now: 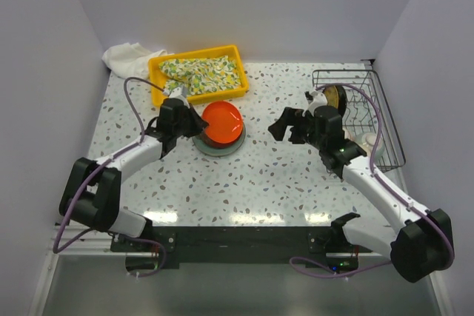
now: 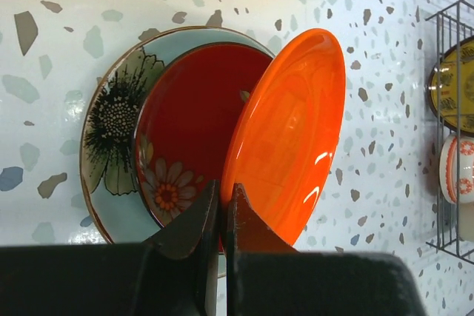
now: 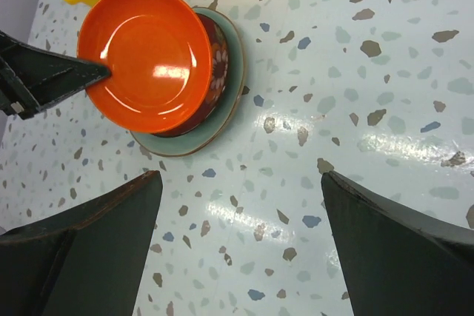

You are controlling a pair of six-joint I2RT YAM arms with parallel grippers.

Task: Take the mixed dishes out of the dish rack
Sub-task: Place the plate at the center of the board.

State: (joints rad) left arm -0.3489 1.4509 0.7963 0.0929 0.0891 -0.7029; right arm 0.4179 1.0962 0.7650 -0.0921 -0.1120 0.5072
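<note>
My left gripper should next go down toward the black-red bowl [image 2: 194, 116] below it and let go of the orange dish's rim there, because the orange dish [image 2: 289, 131] is still hanging tilted.
My left gripper [image 2: 222, 209] is shut on the near rim of an orange dish [image 2: 289, 131] and holds it tilted over a black-red bowl [image 2: 185, 123]. That bowl sits on the pale green-blue plate [image 2: 111, 146]. The stack shows left of centre in the top view [image 1: 222, 123] and in the right wrist view [image 3: 144, 57]. My right gripper [image 3: 241, 205] is open and empty over bare table, between the stack and the dish rack [image 1: 387, 135]. The rack holds a brown-yellow plate [image 2: 453, 86] and a red-patterned white bowl [image 2: 455, 168] on edge.
A yellow tray [image 1: 157, 79] with a floral cloth [image 1: 204, 73] stands behind the stack. A white cloth [image 1: 126, 55] lies in the back left corner. The rack stands against the right wall. Walls close the left, back and right sides.
</note>
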